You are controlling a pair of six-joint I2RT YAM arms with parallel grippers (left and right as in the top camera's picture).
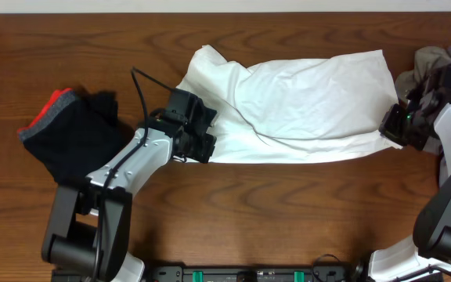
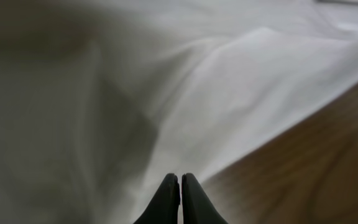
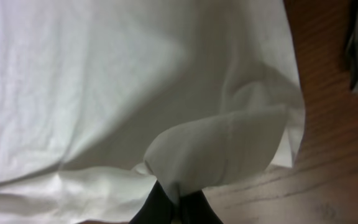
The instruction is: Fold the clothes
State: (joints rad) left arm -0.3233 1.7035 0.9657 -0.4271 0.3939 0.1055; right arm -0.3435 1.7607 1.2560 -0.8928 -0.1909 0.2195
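Note:
I will pull the white cloth's corner outward and to the right in the overhead view with my right gripper, toward the grey garment, and then let it go, because the white cloth is creased.
A white cloth lies spread across the middle of the table, with a raised fold at its left end. My left gripper is at the cloth's lower left edge. In the left wrist view its fingers are pressed together where the edge of the cloth meets them. My right gripper is at the cloth's right edge. In the right wrist view it is shut on a folded-over corner of the cloth.
A dark garment with red and grey trim lies at the left. A grey garment lies at the far right behind my right arm. The wooden table shows in front of the cloth.

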